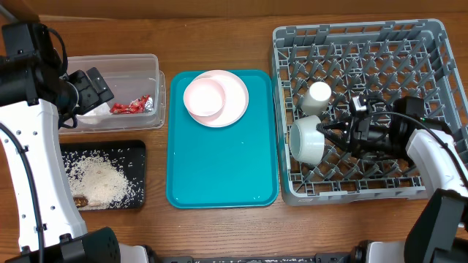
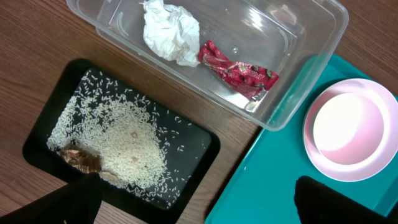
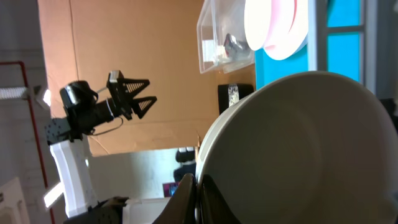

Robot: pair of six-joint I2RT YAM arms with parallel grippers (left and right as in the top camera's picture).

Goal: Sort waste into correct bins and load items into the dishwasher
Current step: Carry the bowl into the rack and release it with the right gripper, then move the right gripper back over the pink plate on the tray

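Note:
I need to lower the white bowl a little with my right gripper next, beside the cup in the grey rack, and then open the gripper.
My left gripper (image 1: 93, 89) hangs open and empty over the clear tub (image 1: 150, 67), which holds a crumpled white napkin (image 2: 168, 31) and a red wrapper (image 2: 240, 72). In the left wrist view, that gripper (image 2: 199, 205) spans the gap between the black tray (image 2: 202, 140) of rice (image 2: 130, 149) and the teal tray. My right gripper (image 1: 330, 139) is shut on the rim of a white bowl (image 1: 307, 141), tipped on its side inside the grey dish rack (image 1: 358, 191). In the right wrist view its fingers (image 3: 186, 196) pinch the bowl (image 3: 298, 149) at the rim. A white cup (image 1: 318, 96) stands in the rack.
A teal tray (image 1: 219, 175) lies in the middle, with a pink plate (image 1: 238, 102) and a pink bowl (image 1: 204, 97) stacked at its far end. A brown scrap (image 2: 81, 159) lies among the rice. Bare wooden table surrounds the containers.

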